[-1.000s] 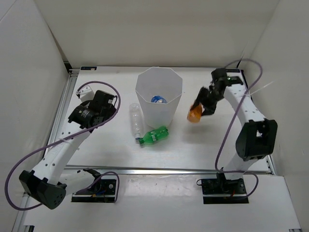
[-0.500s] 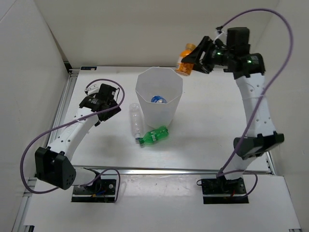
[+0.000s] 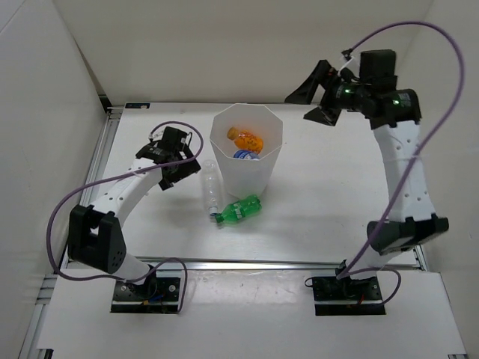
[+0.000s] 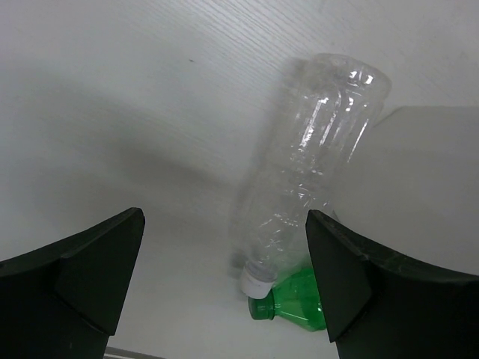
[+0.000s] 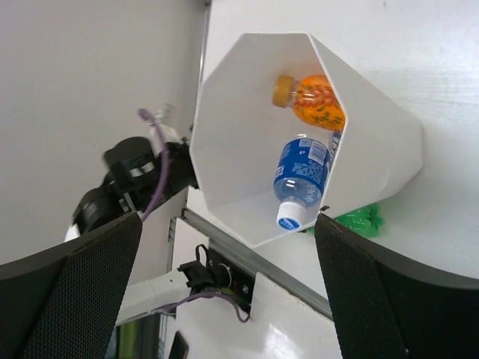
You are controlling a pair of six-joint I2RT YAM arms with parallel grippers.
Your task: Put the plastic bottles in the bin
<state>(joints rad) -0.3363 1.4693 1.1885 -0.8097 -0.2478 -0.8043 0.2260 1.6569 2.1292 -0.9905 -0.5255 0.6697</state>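
Note:
The clear bottle lies slanted below the left gripper, to its right in the top view. The gripper next shifts across, turns along it and lowers onto its cap-end half [image 3: 212,196] [image 4: 283,215].
The white bin [image 3: 247,178] stands mid-table. Inside it lie an orange bottle [image 3: 247,138] and a blue-labelled bottle [image 3: 244,154]. My right gripper [image 3: 307,105] hangs open and empty, high up to the bin's right; its view looks down into the bin [image 5: 239,112] at the orange bottle [image 5: 318,101] and the blue-labelled bottle [image 5: 303,176]. A clear bottle [image 3: 212,187] lies left of the bin, its cap touching a green bottle [image 3: 238,209]. My left gripper [image 3: 183,172] is open just left of the clear bottle [image 4: 314,172], with the green bottle [image 4: 296,307] beyond.
White enclosure walls close in the left, back and right sides. A metal rail [image 3: 239,263] runs along the table's near edge and another [image 3: 101,164] along its left side. Purple cables loop from both arms.
My right gripper opened and let go of the orange bottle, which now lies in the bin. My left arm swung right, closer to the clear bottle.

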